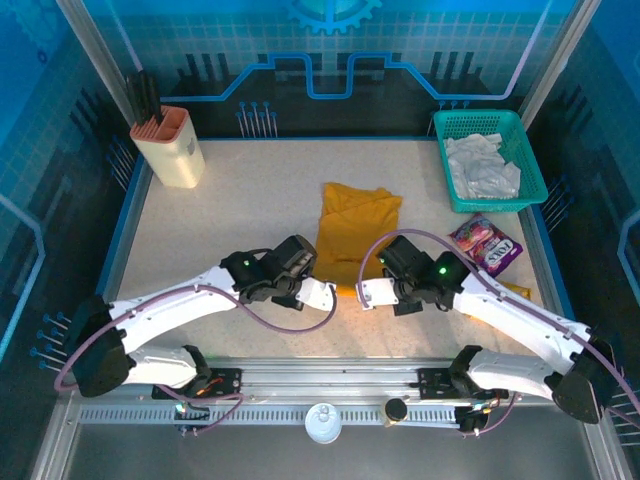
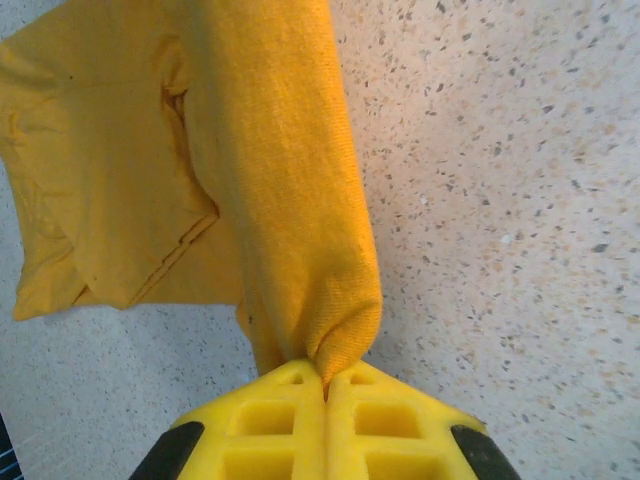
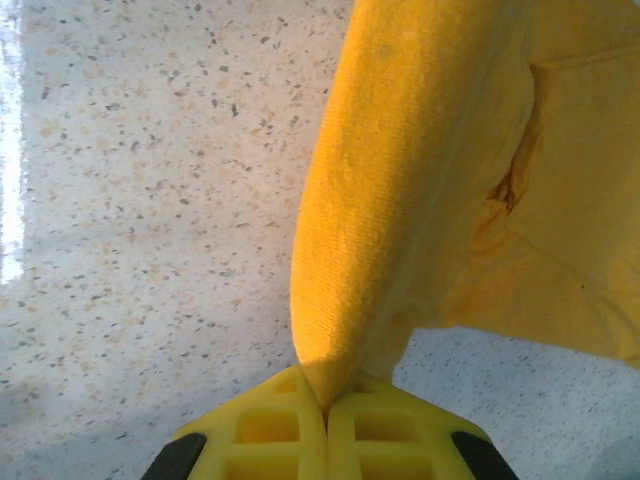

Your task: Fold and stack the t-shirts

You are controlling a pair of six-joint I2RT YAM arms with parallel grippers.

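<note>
My left gripper should swing outward with the pinched corner of the hem and let go of it on the shirt's far end (image 1: 333,191) (image 2: 36,285), because that end lies outward of my gripper.
The mustard-orange t-shirt (image 1: 352,228) lies partly folded in a long strip on the middle of the table. Its near hem is pinched at two corners. My left gripper (image 1: 337,293) is shut on the left corner; in the left wrist view the cloth (image 2: 270,170) bunches into the closed yellow jaws of that gripper (image 2: 325,375). My right gripper (image 1: 359,293) is shut on the right corner, and the shirt (image 3: 420,170) rises from the closed jaws of that gripper (image 3: 325,400). The pale white-grey t-shirt (image 1: 482,165) lies crumpled in a teal basket (image 1: 446,175) at the back right.
A purple packet (image 1: 487,243) lies right of the orange shirt, near the right arm. A bit of a yellow packet (image 1: 516,290) shows behind that arm. A cream holder (image 1: 168,148) with black sticks stands at the back left. Speckled tabletop (image 1: 240,200) lies bare left of the shirt.
</note>
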